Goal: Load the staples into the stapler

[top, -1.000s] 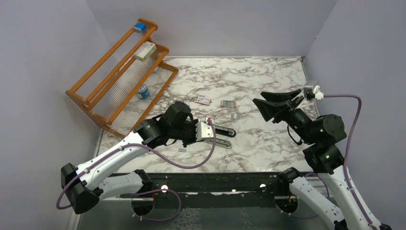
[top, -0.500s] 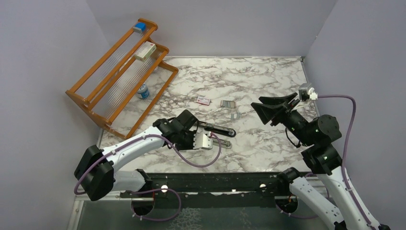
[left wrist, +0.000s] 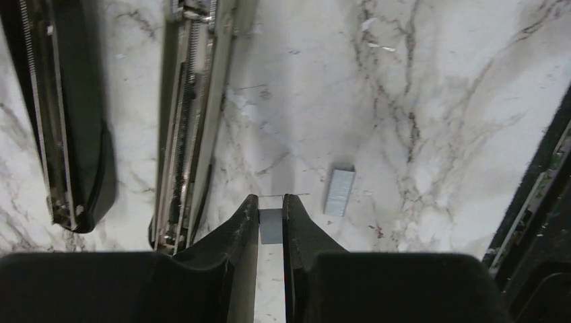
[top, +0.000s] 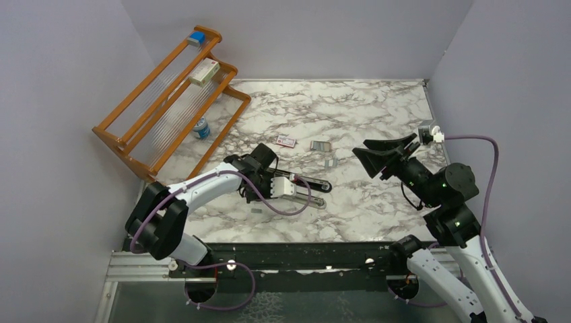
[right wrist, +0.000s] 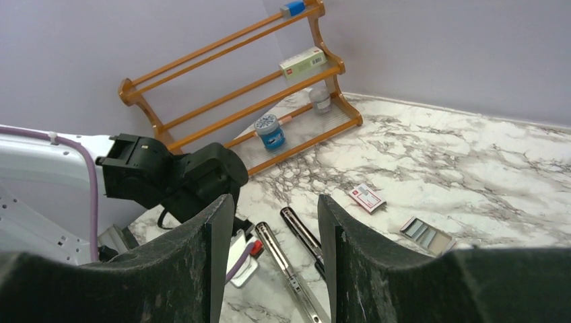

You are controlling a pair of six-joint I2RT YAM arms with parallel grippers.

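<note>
The left gripper moves down to the bare marble [left wrist: 291, 180] beside the loose strip next and releases the staples, since that clear spot is just below its fingers.
Two staplers lie opened on the marble: a black one and, beside it, a grey-green one. My left gripper [left wrist: 271, 205] [top: 267, 197] hovers just off the grey-green stapler's near end, shut on a short grey strip of staples [left wrist: 271, 227]. Another strip of staples [left wrist: 339, 192] [top: 256, 210] lies loose on the table to its right. My right gripper [right wrist: 275, 202] [top: 363, 149] hangs open and empty, high over the right of the table. The red-and-white packet [top: 285, 140] [right wrist: 367, 197] and grey tray [top: 320, 145] [right wrist: 427, 234] lie beyond the staplers.
A wooden rack [top: 168, 101] stands at the back left with a white-and-red box [top: 204, 72], a blue block [top: 196, 38] and a blue-lidded jar [top: 200, 128]. One more small grey strip [top: 330, 161] lies near the tray. The table's dark front edge [left wrist: 539, 195] is close on the right.
My left arm folded in and the wrist drew back left, bringing the held strip beside the grey-green stapler's near end. The right gripper drifted slightly left and lower, still open.
</note>
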